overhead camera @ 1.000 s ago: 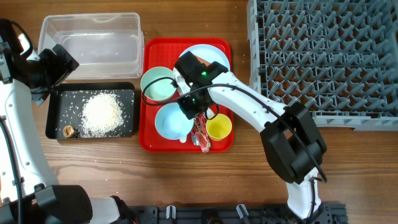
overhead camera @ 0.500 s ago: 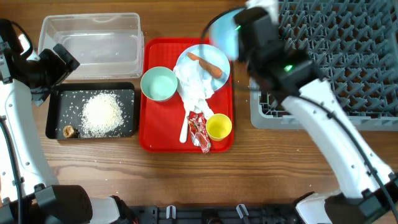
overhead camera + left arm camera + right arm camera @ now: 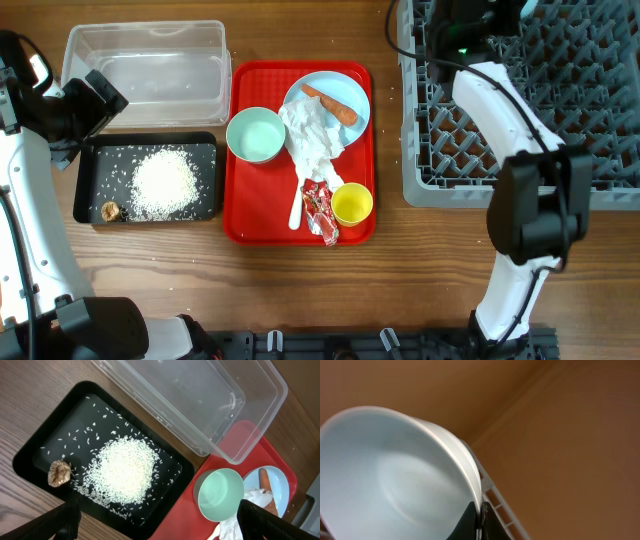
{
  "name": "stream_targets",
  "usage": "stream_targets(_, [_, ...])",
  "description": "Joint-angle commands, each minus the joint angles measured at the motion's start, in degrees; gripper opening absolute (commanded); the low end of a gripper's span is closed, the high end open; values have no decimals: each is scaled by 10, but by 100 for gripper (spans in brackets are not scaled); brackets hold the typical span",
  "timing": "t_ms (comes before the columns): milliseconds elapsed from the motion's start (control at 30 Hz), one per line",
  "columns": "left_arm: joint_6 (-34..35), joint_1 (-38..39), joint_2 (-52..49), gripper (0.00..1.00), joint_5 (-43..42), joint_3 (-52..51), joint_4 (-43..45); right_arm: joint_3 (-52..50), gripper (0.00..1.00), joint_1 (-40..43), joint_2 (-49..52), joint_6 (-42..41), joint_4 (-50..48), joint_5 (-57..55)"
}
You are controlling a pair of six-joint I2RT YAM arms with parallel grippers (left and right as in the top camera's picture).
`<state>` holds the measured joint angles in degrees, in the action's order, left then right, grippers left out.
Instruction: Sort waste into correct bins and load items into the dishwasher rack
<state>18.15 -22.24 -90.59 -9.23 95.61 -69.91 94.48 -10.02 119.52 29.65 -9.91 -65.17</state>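
The rack's wires are still empty, so the robot's right gripper should next tilt the bowl, lower it onto the wires toward the rack's side by the red tray, and then let go of it.
My right gripper (image 3: 480,514) is shut on the rim of a pale teal bowl (image 3: 395,475), held up at the far left corner of the grey dishwasher rack (image 3: 560,100); in the overhead view only its wrist (image 3: 468,20) shows. My left gripper (image 3: 165,522) is open and empty above the black tray (image 3: 85,190), which holds rice (image 3: 163,182) and a brown scrap (image 3: 110,211). The clear tub (image 3: 145,65) stands behind it. The red tray (image 3: 255,215) holds the other teal bowl (image 3: 255,135), the plate (image 3: 352,92) with the carrot (image 3: 330,103), the napkin (image 3: 312,140), the wrapper (image 3: 322,210), the yellow cup (image 3: 352,204) and the spoon (image 3: 296,212).
The right arm (image 3: 500,100) stretches along the rack's left side. The left arm (image 3: 30,180) stands along the table's left edge. Bare wood lies in front of the trays and rack.
My right gripper took one teal bowl from the red tray and carried it up and right to the rack's far left corner. The left arm has not moved.
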Motion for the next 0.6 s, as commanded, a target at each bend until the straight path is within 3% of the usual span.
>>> stream_targets(0, [3,-1,-5,100,-1,0,2,7,4,-3,42,102,-17,-30])
stream_targets(100, [3,-1,-5,100,-1,0,5,7,4,-4,55,77,-11,-16])
stream_targets(400, [3,-1,-4,100,-1,0,9,7,4,-17,56,-119,175,73])
stream_targets(433, [3,-1,-5,100,-1,0,9,7,9,-17,56,-122,192,91])
stream_targets(467, [3,-1,-4,100,-1,0,9,7,44,-18,56,-123,205,108])
stream_targets(500, [3,-1,-5,100,-1,0,9,7,59,-19,56,-123,209,111])
stream_targets(533, [3,-1,-5,100,-1,0,9,7,73,-22,56,-123,216,110])
stream_targets(567, [3,-1,-4,100,-1,0,9,7,78,-28,55,-122,220,109])
